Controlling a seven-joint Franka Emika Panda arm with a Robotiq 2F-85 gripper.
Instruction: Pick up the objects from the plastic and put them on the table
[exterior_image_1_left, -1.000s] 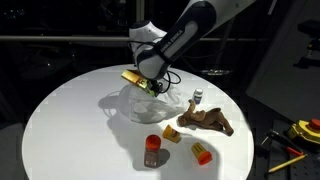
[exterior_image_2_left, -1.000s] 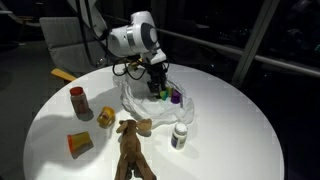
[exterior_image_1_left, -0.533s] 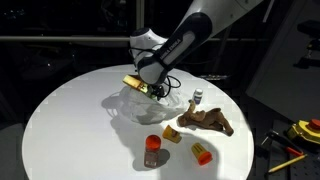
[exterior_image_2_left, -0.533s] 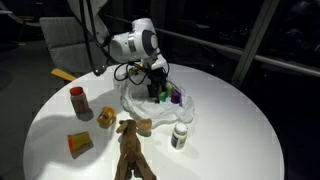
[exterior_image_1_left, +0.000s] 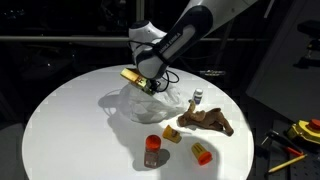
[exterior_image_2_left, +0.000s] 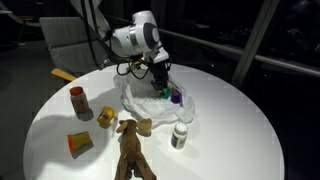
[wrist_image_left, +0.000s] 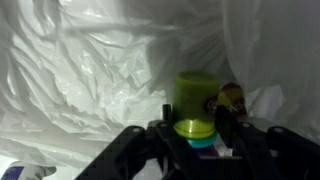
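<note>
Bare table shows among the red (exterior_image_1_left: 152, 150), orange and yellow pieces, so next my gripper will rise from the plastic, cross there and lower to release the green Play-Doh can.
The clear wrinkly plastic (exterior_image_1_left: 132, 106) (exterior_image_2_left: 138, 102) lies at the middle back of the white table (exterior_image_1_left: 70, 120) (exterior_image_2_left: 230, 120). My gripper (exterior_image_1_left: 150, 86) (exterior_image_2_left: 160, 86) (wrist_image_left: 195, 130) reaches down into it. In the wrist view its jaws are shut on a green piece (wrist_image_left: 195, 97) standing upright. A reddish-yellow piece (wrist_image_left: 232, 100) lies just beside it, and a purple piece (exterior_image_2_left: 176, 97) rests on the plastic. On the bare table lie the brown piece (exterior_image_1_left: 205, 120), the grey-white bottle (exterior_image_1_left: 198, 97), and the red (exterior_image_1_left: 152, 150), orange (exterior_image_1_left: 202, 154) and yellow (exterior_image_1_left: 171, 133) pieces.
A yellow tool with red parts (exterior_image_1_left: 300, 131) sits off the table's edge. A flat yellow item (exterior_image_2_left: 63, 74) lies at the table rim, with a chair (exterior_image_2_left: 70, 40) behind it. Dark surroundings ring the round table.
The jaws closed in round the green piece. The gripper dipped lower into the plastic, then rose again.
</note>
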